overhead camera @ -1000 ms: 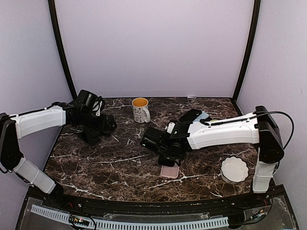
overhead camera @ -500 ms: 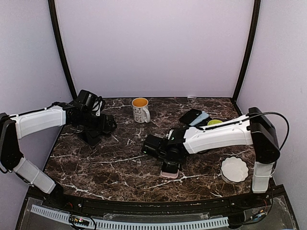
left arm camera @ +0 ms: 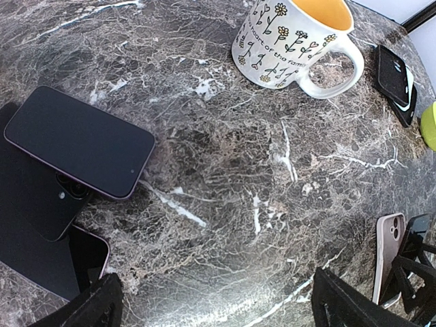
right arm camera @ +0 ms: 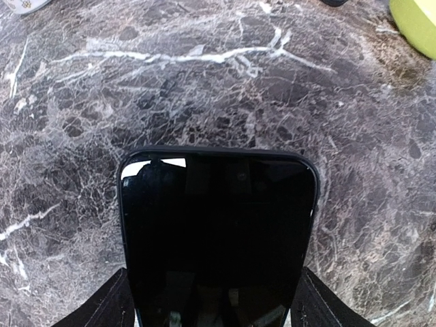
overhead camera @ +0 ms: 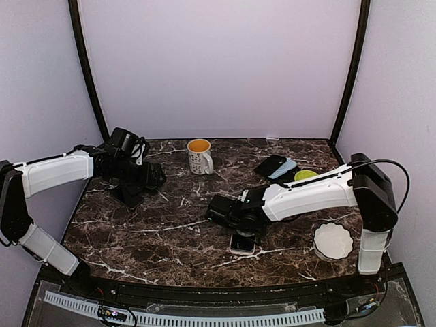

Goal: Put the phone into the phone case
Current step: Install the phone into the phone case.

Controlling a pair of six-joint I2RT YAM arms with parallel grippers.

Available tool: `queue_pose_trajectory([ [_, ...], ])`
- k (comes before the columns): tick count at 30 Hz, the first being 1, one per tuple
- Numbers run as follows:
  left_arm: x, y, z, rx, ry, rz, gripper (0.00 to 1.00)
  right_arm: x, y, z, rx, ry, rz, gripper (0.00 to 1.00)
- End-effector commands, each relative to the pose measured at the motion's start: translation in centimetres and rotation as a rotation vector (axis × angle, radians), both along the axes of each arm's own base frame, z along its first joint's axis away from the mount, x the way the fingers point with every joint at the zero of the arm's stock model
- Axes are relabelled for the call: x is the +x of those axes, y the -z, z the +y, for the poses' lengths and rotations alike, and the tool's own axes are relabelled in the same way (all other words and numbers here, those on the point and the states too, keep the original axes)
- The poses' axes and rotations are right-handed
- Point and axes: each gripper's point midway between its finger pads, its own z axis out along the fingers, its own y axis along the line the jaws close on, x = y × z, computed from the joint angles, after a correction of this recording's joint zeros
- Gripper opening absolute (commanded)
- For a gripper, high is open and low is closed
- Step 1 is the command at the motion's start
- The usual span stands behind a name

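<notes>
My right gripper goes down to the left in the top view next and releases the phone, since the table (overhead camera: 242, 252) is clear there.
The phone (right arm camera: 216, 231), black with a dark glossy screen, fills the right wrist view. My right gripper (right arm camera: 216, 300) is shut on its long sides, one finger (right arm camera: 116, 303) on each edge. In the top view the phone (overhead camera: 242, 244) lies low over the pink phone case, almost covering it, at the table's front middle under the right gripper (overhead camera: 246, 230). The left wrist view shows the pink phone case (left arm camera: 388, 252) with its camera cutout at the right edge. My left gripper (left arm camera: 221, 310) is open over bare marble at the back left (overhead camera: 146, 176).
A flowered mug (overhead camera: 199, 155) with an orange inside stands at the back centre. Dark phones and cases (left arm camera: 78, 139) lie stacked under the left arm. More phones (overhead camera: 276, 165) and a green object (overhead camera: 304, 174) lie at the back right. A white dish (overhead camera: 333, 240) sits front right.
The right gripper has come toward the front and down with the phone, which now covers the pink case that lay exposed a second ago. The left arm has not moved.
</notes>
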Motion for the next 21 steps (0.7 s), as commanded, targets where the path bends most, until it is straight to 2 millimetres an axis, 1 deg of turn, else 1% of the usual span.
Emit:
queue_pose_trajectory([
  [1,-0.1,0.1,0.2,0.011,0.006,-0.004,0.99,-1.6,1.1,0.6,0.04,-0.058,0.086,0.18],
  [4,-0.1,0.1,0.3,0.013,0.008,-0.004,0.99,-2.3,2.3,1.8,0.058,-0.168,0.126,0.18],
  [7,-0.2,0.1,0.3,0.015,0.008,-0.004,0.99,-3.0,3.3,2.7,0.032,-0.277,0.173,0.17],
  [11,-0.1,0.1,0.3,0.016,0.01,-0.006,0.99,-4.0,3.4,5.5,0.048,-0.44,0.203,0.16],
  [13,-0.1,0.0,0.3,0.019,0.01,-0.008,0.99,-4.3,3.4,6.1,0.034,-0.469,0.207,0.15],
  [15,-0.1,0.0,0.4,0.023,0.008,-0.009,0.99,-4.5,3.8,5.5,0.007,-0.442,0.22,0.15],
  [18,-0.1,0.1,0.4,0.023,0.011,-0.008,0.99,-4.5,4.5,3.7,-0.038,-0.359,0.244,0.16],
  [21,-0.1,0.1,0.3,0.021,0.013,-0.007,0.99,-4.8,4.9,2.9,-0.029,-0.315,0.251,0.21],
])
